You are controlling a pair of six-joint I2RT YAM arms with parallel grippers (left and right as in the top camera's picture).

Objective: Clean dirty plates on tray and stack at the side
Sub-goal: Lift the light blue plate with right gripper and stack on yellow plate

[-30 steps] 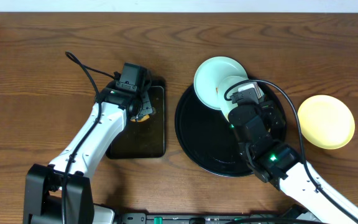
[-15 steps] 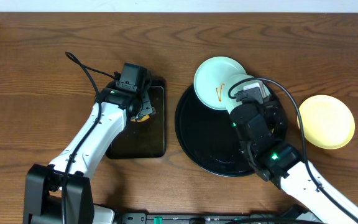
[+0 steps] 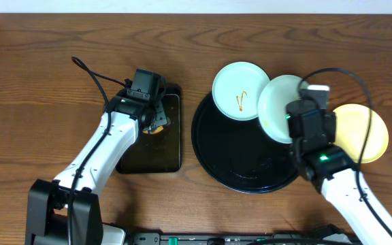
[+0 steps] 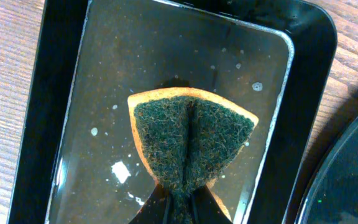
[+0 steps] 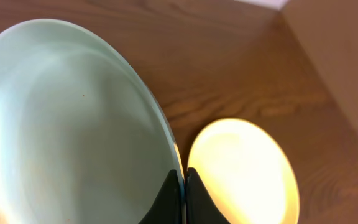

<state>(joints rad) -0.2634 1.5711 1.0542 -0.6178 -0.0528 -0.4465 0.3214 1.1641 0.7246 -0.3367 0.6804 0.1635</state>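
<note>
I need to carry the mint-green plate with my right gripper to the right in the overhead view next, then down onto the pale yellow plate (image 3: pixel 361 133) (image 5: pixel 245 173).
My right gripper (image 5: pixel 183 186) is shut on the rim of a clean mint-green plate (image 3: pixel 278 107), held tilted above the right part of the round black tray (image 3: pixel 233 160); the plate fills the left of the right wrist view (image 5: pixel 67 124). The pale yellow plate (image 3: pixel 366 133) lies on the bare wood to the right and shows in the right wrist view (image 5: pixel 241 174). A second mint-green plate (image 3: pixel 239 90) with an orange-brown smear rests on the tray's far rim. My left gripper (image 4: pixel 182 205) is shut on a green-and-orange sponge (image 4: pixel 191 143).
The sponge hangs over a rectangular black tray (image 3: pixel 152 153) with a wet floor, left of the round tray; its rim shows in the left wrist view (image 4: pixel 309 81). Brown wood tabletop (image 3: pixel 39 82) lies all around.
My right arm has carried the mint-green plate to the right, from over the tray's upper middle toward the yellow plate, uncovering the smeared plate. The left arm has not moved.
</note>
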